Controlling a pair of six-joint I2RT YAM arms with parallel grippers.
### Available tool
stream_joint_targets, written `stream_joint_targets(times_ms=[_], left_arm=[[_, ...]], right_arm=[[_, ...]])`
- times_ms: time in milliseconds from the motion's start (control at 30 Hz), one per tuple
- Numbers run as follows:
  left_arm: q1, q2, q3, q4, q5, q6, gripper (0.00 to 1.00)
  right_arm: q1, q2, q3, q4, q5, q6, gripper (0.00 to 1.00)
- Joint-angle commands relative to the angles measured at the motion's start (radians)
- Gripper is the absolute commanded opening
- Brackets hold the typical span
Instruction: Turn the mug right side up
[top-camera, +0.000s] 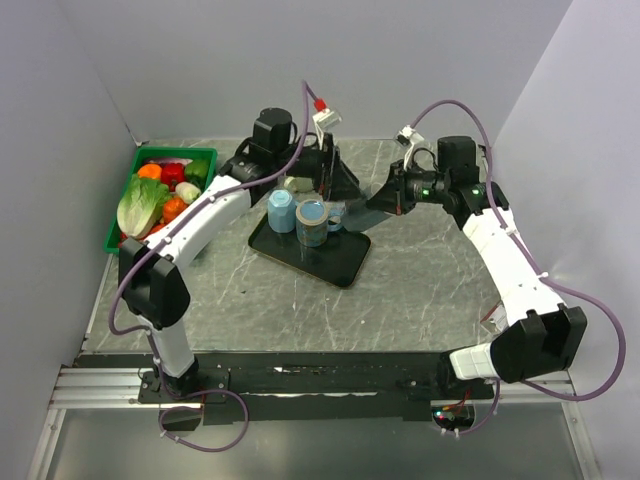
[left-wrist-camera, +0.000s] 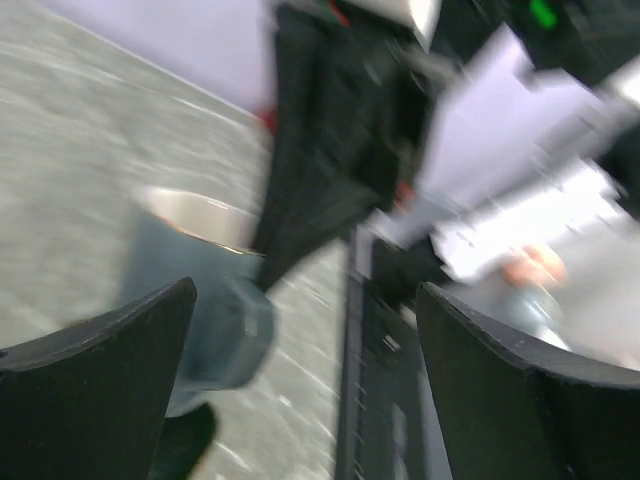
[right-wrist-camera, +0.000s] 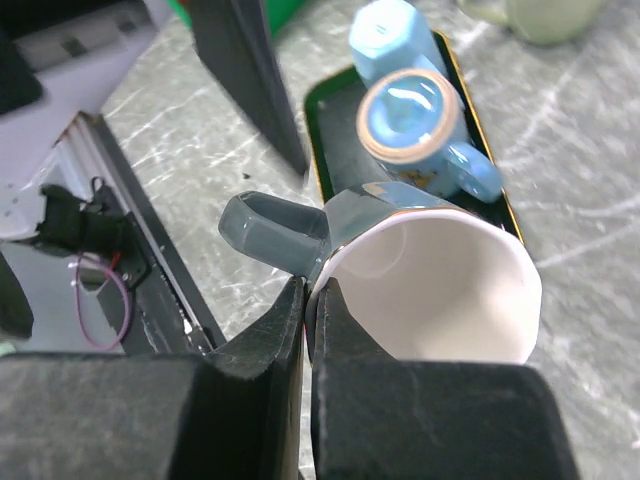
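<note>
My right gripper holds the mug (right-wrist-camera: 430, 270) tilted, so next it will tilt its fingers down, lower the mug onto the bare tabletop by the pale green cup (right-wrist-camera: 518, 112) below and release it.
The mug (right-wrist-camera: 430, 270) is grey-blue outside and white inside, with its handle (right-wrist-camera: 270, 225) sticking out to the left. My right gripper (right-wrist-camera: 312, 300) is shut on its rim beside the handle, one finger inside and one outside. Its opening faces the right wrist camera, and it hangs over the tray's right edge. In the blurred left wrist view the same mug (left-wrist-camera: 200, 290) lies left of my left gripper (left-wrist-camera: 305, 370), which is open and holds nothing. From above, the left gripper (top-camera: 335, 180) and the right gripper (top-camera: 375, 200) stand close together, and the mug is visible between them.
On the black tray (top-camera: 320, 262) stand an upside-down blue mug (right-wrist-camera: 415, 115) and a light blue cup (right-wrist-camera: 385, 35). A pale green cup (top-camera: 297, 184) sits behind the tray. At the far left a green basket (top-camera: 175, 152) holds vegetables.
</note>
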Motion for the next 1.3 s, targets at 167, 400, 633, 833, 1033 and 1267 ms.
stream_joint_targets(times_ms=[167, 400, 633, 833, 1033, 1267], left_arm=[[0.087, -0.178, -0.123, 0.078, -0.488, -0.120, 0.96], [0.107, -0.290, -0.197, -0.049, -0.758, -0.060, 0.96], [0.126, -0.316, -0.231, -0.098, -0.771, -0.054, 0.96], [0.127, -0.322, -0.246, -0.113, -0.763, -0.052, 0.96], [0.132, -0.322, -0.255, -0.121, -0.752, -0.049, 0.96], [0.135, -0.306, -0.248, -0.136, -0.737, -0.043, 0.96]], right_arm=[[0.002, 0.029, 0.138, 0.040, 0.207, -0.022, 0.00], [0.024, 0.189, 0.274, 0.002, 0.473, -0.107, 0.00], [0.105, 0.359, 0.357, 0.038, 0.644, -0.196, 0.00], [0.157, 0.531, 0.516, 0.043, 0.708, -0.312, 0.00], [0.189, 0.640, 0.615, 0.061, 0.710, -0.429, 0.00], [0.231, 0.738, 0.679, 0.022, 0.627, -0.556, 0.00]])
